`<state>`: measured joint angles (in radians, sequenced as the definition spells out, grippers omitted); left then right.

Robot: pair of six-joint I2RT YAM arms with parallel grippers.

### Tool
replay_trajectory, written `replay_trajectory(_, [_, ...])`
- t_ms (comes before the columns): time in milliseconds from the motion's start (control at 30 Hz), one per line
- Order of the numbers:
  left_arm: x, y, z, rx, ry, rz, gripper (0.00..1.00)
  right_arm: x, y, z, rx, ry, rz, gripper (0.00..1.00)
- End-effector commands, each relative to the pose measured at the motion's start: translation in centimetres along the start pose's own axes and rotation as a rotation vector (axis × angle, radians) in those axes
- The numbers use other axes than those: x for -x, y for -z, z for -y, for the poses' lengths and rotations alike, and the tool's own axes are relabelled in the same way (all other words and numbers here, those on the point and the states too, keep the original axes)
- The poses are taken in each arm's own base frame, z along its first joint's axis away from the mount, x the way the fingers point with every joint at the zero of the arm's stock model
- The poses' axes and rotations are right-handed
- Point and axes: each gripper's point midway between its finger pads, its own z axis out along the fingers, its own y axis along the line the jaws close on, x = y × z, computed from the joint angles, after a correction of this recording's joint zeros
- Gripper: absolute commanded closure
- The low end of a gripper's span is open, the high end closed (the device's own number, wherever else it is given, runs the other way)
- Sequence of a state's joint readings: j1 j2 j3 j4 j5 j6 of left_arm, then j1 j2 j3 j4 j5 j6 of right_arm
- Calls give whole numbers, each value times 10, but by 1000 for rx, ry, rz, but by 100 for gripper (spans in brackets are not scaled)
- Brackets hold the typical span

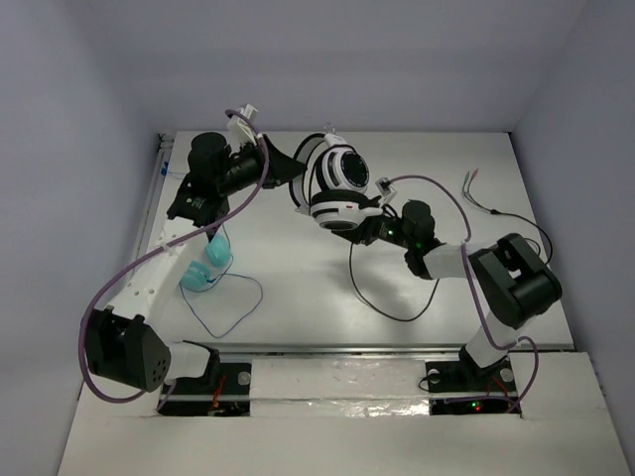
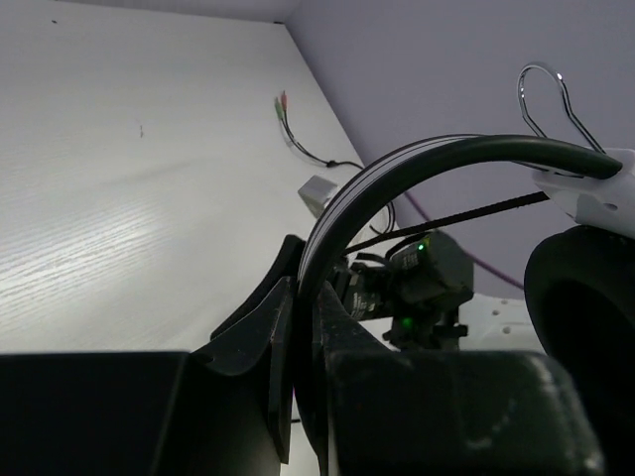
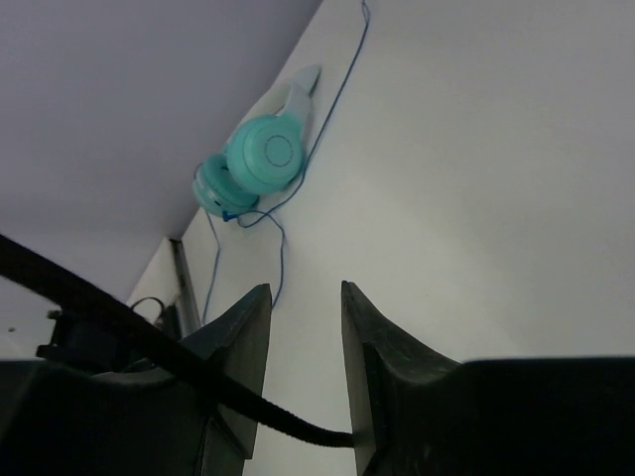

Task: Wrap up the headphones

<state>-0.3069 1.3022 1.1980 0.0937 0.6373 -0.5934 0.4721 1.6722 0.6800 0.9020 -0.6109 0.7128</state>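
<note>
The robot's right gripper will next go back along the unpinched black cable, away from the earcups, and then close its spread fingers.
The headphones (image 1: 337, 183) hang above the middle of the table, black headband to the left and black earcups with white rings facing the camera. My left gripper (image 1: 298, 180) is shut on the headband (image 2: 397, 169), which rises out from between its fingers; an earcup (image 2: 585, 297) fills the right edge of that view. Just below the earcups sits my right gripper (image 1: 372, 230), open. The thin black cable (image 3: 149, 342) crosses low between its spread fingers without being pinched. From there the cable (image 1: 382, 302) loops over the table toward the plugs (image 1: 471, 180) at the far right.
A small teal headset (image 1: 206, 268) with a thin blue cord (image 1: 233, 307) lies at the left, beside the left arm. Purple robot cables (image 1: 149, 263) arc along both arms. A metal hook (image 2: 546, 94) sticks up near the headband.
</note>
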Motion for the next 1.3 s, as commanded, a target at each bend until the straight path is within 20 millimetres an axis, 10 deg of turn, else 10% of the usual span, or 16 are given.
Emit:
replay_trajectory(0, [57, 12, 52, -110, 3, 181, 100, 22, -5, -34, 183, 30, 79, 59])
replay_trajectory(500, [130, 44, 10, 235, 71, 581, 100, -112, -24, -75, 183, -138, -181, 61])
replay_trajectory(967, [98, 52, -113, 717, 41, 602, 100, -180, 48, -112, 90, -131, -423, 78])
replay_trajectory(1267, [28, 59, -145, 980, -69, 471, 100, -99, 90, -146, -115, 147, -365, 100])
